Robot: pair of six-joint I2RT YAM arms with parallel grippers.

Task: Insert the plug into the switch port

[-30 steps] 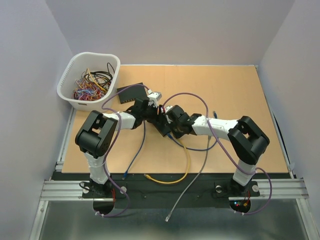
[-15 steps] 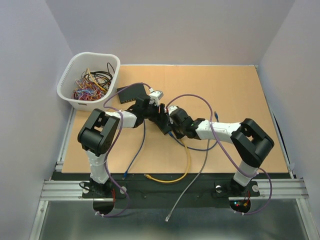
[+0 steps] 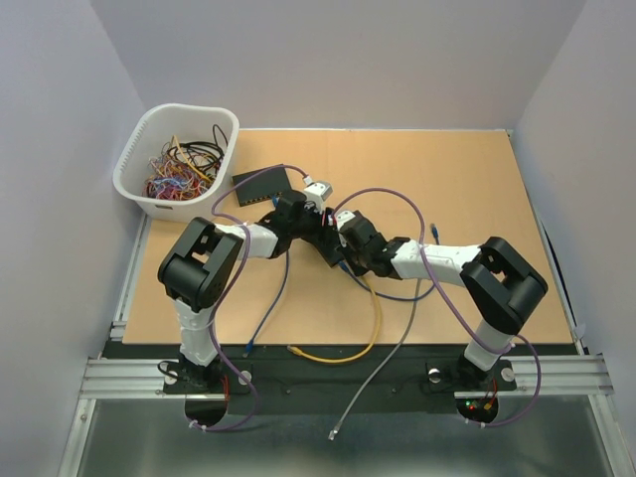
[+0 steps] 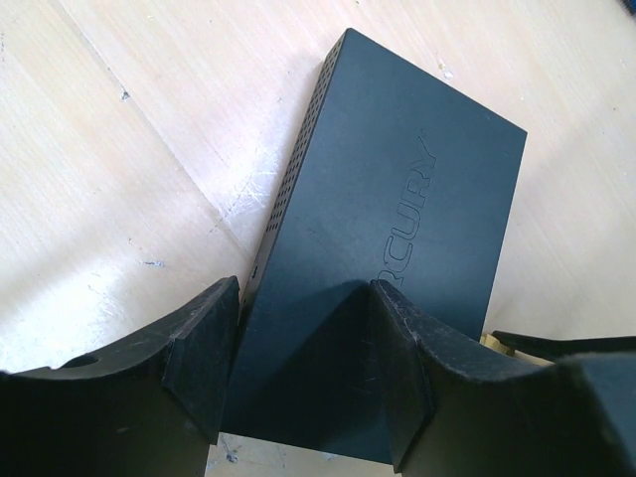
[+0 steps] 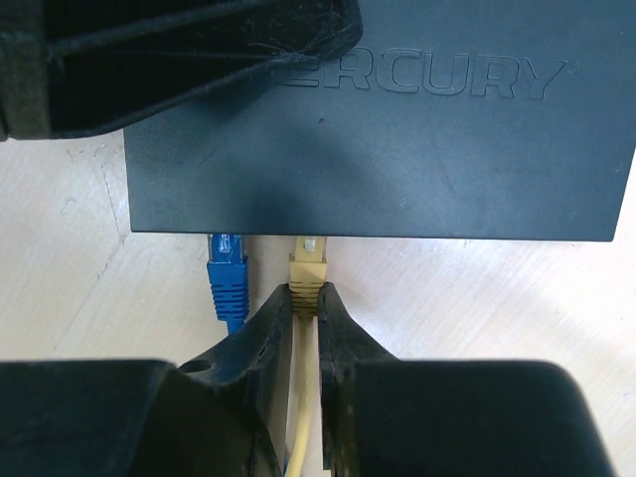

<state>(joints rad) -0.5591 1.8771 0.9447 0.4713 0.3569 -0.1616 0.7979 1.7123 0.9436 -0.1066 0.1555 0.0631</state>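
Note:
My right gripper needs to push the plug outward into the port under the switch's edge (image 5: 310, 238) next, because the plug's clip still shows. Then it will let go.
The black switch (image 5: 397, 129) lies flat on the wooden table, its port side facing my right gripper. My right gripper (image 5: 306, 293) is shut on the yellow plug (image 5: 308, 270). The plug's tip sits at a port under the switch's edge, just right of a seated blue plug (image 5: 227, 270). My left gripper (image 4: 305, 290) is open over the switch's (image 4: 397, 199) back edge. One finger (image 4: 204, 353) stands beside the perforated side and the other finger (image 4: 402, 363) rests over the top face. In the top view both grippers meet at the switch (image 3: 326, 248).
A white basket (image 3: 189, 108) of loose cables stands at the back left, with another flat black switch (image 3: 260, 183) next to it. The yellow cable (image 3: 370, 318), a blue cable (image 3: 273, 298), a grey cable (image 3: 373, 383) and purple leads trail toward the near edge.
Both arms have shifted slightly: the grippers and the switch have crept a little to the right in the top view. The right gripper's hold on the yellow plug is unchanged.

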